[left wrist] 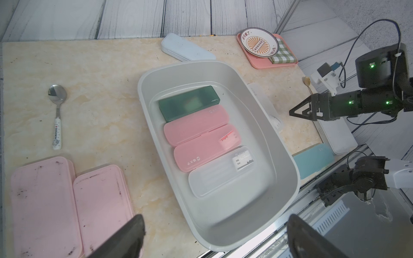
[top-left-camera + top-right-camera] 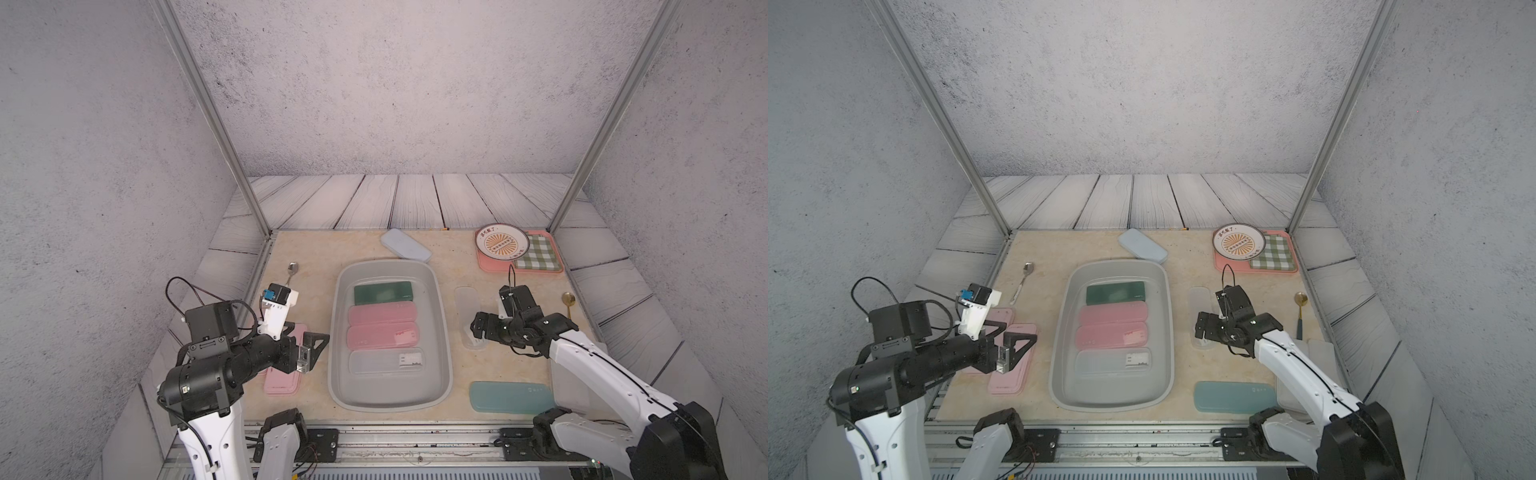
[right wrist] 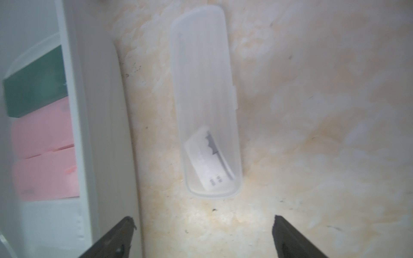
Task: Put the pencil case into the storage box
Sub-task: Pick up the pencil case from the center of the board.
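Note:
The clear pencil case lies lengthwise before my open fingers, so my right gripper moves outward and down onto the pencil case's middle (image 2: 465,315) (image 3: 207,107) next and closes across its narrow width.
The storage box (image 2: 386,392) is a light-grey tub mid-table; in it lie a dark green case (image 2: 383,292), two pink cases (image 2: 382,313) and a frosted white one (image 2: 384,361). Just right of the tub a clear pencil case (image 2: 466,301) lies flat on the table, seen lengthwise in the right wrist view (image 3: 204,93). My right gripper (image 2: 478,328) hovers open over its near end, with nothing between the fingers (image 3: 203,220). My left gripper (image 2: 313,353) hangs open and empty between two pink cases (image 1: 73,201) and the tub's left rim.
A teal case (image 2: 511,397) lies at front right, and a pale case (image 2: 582,374) sits under the right arm. A light-blue case (image 2: 405,245) lies behind the tub. Also there: a silver spoon (image 2: 292,272), a gold spoon (image 2: 568,301), and a salmon tray (image 2: 494,266) with plate and cloth.

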